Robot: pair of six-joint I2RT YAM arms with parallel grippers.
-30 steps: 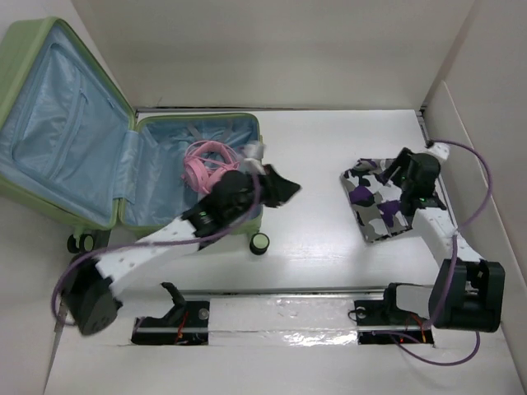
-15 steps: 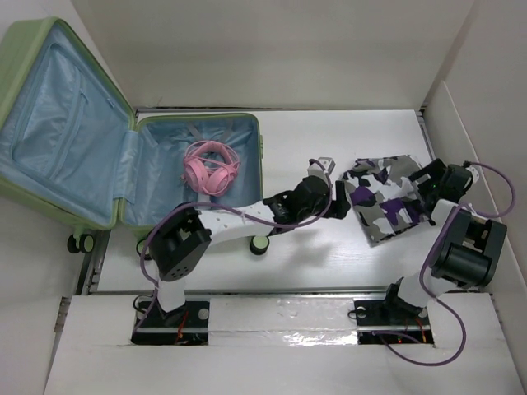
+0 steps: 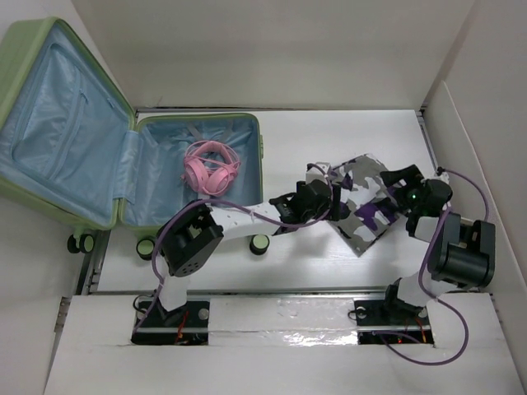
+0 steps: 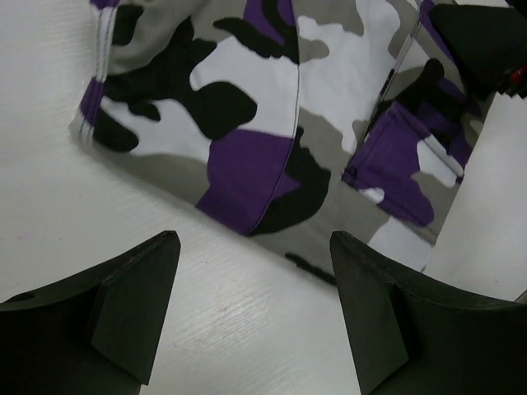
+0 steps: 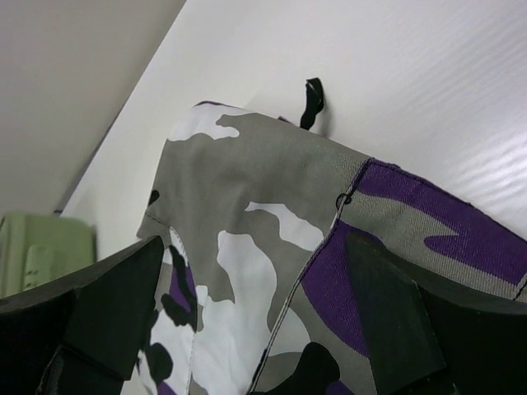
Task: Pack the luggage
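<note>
My left gripper should next lower and move toward the garment, onto the purple patch at its luggage-side edge (image 4: 235, 202), as bare table is still between the open fingers.
The light-green luggage (image 3: 262, 156) lies open at the left, its lid (image 3: 49, 123) leaning back and showing blue lining. Pink headphones (image 3: 210, 167) lie in its base. A folded grey, white, black and purple camouflage garment (image 3: 362, 206) lies on the table right of centre. My left gripper (image 3: 328, 200) is open at the garment's left edge; in the left wrist view (image 4: 255, 321) bare table lies between its fingers, with the garment (image 4: 263, 123) just beyond. My right gripper (image 3: 395, 185) is open over the garment's right part; in the right wrist view (image 5: 255, 329) its fingers straddle the cloth (image 5: 247, 214).
White walls enclose the table at the back and right (image 3: 469, 99). The suitcase's black caster wheels (image 3: 259, 243) stand near the left arm. A silver strip (image 3: 280, 317) runs along the near edge by the arm bases. The right gripper's dark tip (image 4: 486, 37) shows in the left wrist view.
My left arm has swung right from the suitcase to the garment's left edge. My right gripper has shifted left over the garment. The garment has turned and slid a little leftward.
</note>
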